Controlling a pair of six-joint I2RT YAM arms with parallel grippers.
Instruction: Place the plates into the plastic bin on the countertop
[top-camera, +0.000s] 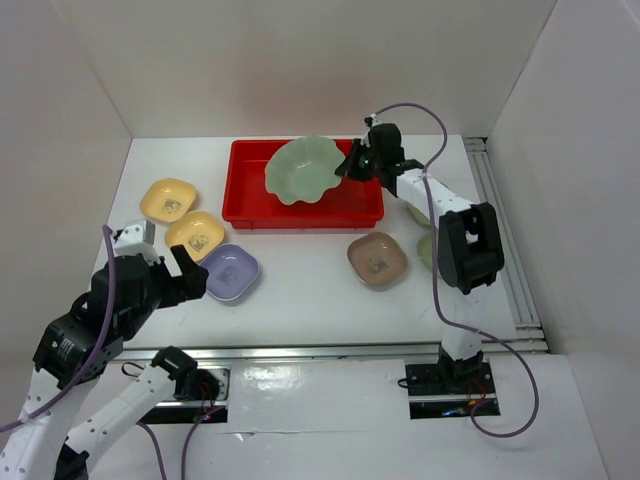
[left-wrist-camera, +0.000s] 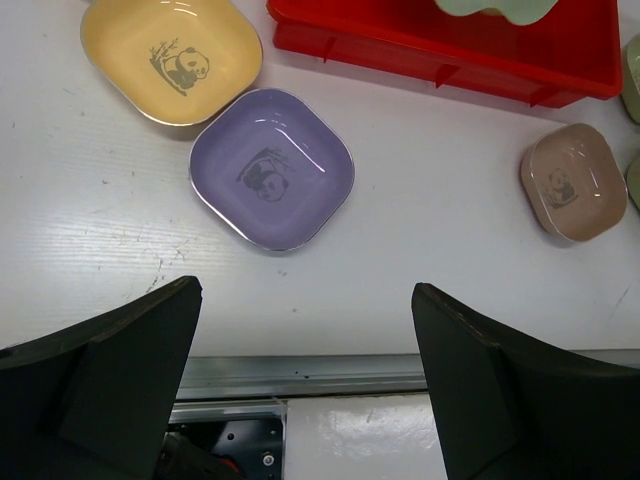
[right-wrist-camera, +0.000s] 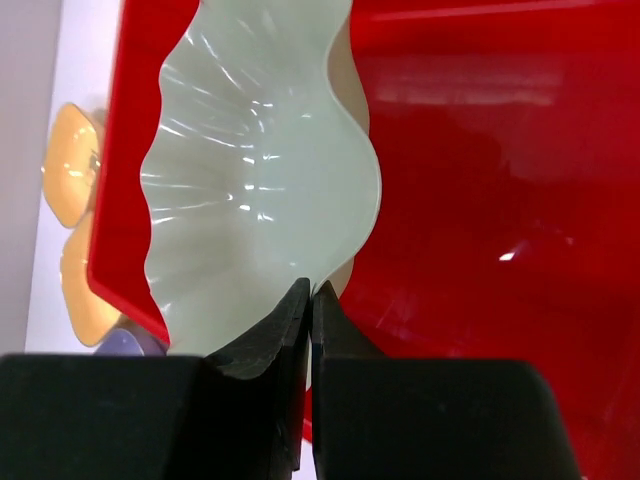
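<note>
Next, the right gripper lowers the pale green plate (top-camera: 303, 170) onto the red bin's bottom and releases the plate's rim, because the plate still hangs tilted above the bin.
My right gripper (right-wrist-camera: 311, 290) is shut on the rim of the large pale green scalloped plate (right-wrist-camera: 250, 190). The plate (top-camera: 303, 170) is held tilted over the red plastic bin (top-camera: 300, 222), with the right gripper (top-camera: 352, 163) at its right edge. Two yellow plates (top-camera: 168, 199) (top-camera: 195, 234), a lavender one (top-camera: 231, 272) and a brownish-pink one (top-camera: 377, 258) lie on the white countertop (top-camera: 300, 300). My left gripper (left-wrist-camera: 305, 380) hangs open and holds nothing, over the near edge just short of the lavender plate (left-wrist-camera: 271, 167).
An olive green plate (top-camera: 425, 248) is partly hidden behind the right arm. A metal rail (top-camera: 330, 352) runs along the near edge and another (top-camera: 500, 230) along the right side. White walls close in the countertop.
</note>
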